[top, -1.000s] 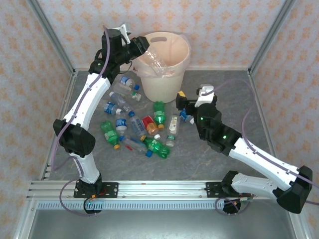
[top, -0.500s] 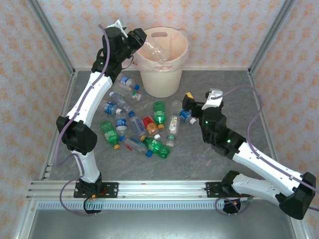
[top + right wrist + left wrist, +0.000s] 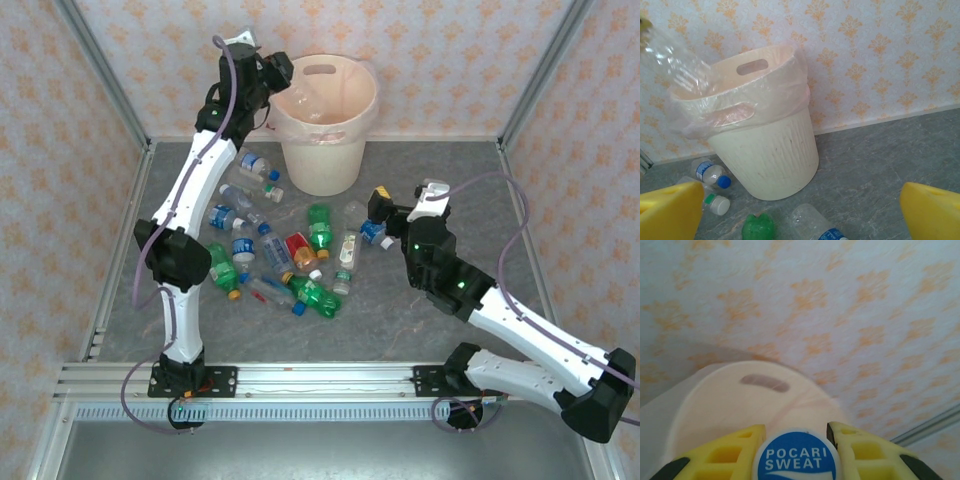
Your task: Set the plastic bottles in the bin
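My left gripper is holding the clear bottle, and the bottle's end with the cap is still at the bin's rim. It will next move back a little and inward over the bin's opening to release the bottle.
My left gripper is raised at the left rim of the cream bin and is shut on a clear bottle that slants over the bin's opening. In the left wrist view the bottle's blue cap sits between the yellow fingers, with the bin below. The right wrist view shows this bottle above the lined bin. My right gripper hovers open right of the bottle pile, and nothing is between its fingers.
Several clear and green bottles lie on the grey table between the arms, left and front of the bin. A clear blue-labelled bottle and a green one lie just below my right gripper. Patterned walls enclose the table.
The left arm has lifted and swung the held bottle further over the bin's opening. The right gripper drew back to the right a second ago and has since stayed put.
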Available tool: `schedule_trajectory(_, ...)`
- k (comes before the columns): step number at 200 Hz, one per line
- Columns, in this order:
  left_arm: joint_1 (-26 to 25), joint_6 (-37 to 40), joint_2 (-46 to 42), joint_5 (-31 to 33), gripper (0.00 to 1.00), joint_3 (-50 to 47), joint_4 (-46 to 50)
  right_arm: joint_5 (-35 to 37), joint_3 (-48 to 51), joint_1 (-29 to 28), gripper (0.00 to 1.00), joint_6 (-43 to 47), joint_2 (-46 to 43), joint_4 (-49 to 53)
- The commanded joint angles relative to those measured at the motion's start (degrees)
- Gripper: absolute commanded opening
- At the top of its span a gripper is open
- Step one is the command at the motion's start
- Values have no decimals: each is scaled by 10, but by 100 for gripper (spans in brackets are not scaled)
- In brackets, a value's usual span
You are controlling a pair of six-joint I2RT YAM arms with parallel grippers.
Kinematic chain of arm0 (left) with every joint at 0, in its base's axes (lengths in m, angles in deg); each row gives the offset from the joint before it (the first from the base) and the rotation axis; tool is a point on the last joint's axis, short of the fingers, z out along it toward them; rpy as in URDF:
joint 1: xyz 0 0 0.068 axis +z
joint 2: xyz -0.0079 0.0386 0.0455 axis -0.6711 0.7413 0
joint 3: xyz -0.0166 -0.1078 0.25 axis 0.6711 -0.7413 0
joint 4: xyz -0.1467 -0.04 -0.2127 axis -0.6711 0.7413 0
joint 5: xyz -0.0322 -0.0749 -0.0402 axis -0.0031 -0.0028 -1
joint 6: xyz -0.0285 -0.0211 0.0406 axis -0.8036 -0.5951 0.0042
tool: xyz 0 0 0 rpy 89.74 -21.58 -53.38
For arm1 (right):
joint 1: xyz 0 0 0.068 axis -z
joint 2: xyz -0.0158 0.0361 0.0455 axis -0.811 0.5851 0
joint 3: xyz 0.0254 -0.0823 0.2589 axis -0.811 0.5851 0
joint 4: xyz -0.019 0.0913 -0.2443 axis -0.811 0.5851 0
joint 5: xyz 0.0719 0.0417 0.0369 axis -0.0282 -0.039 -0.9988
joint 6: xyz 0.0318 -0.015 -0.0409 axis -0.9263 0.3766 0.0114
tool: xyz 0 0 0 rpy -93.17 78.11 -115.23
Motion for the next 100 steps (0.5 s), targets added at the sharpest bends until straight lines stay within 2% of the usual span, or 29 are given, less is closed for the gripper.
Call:
schedule_trajectory(1, -16, 70, -7, 45, 19, 14, 41, 8, 6, 3, 100, -7, -17, 10)
schedule_trajectory(41, -30, 79, -23, 13, 19, 6, 73, 6, 9, 3, 100, -11, -15, 9)
schedule_trajectory(100, -48, 71, -88, 0, 19, -81, 92, 12, 14, 3, 100, -19, -11, 2)
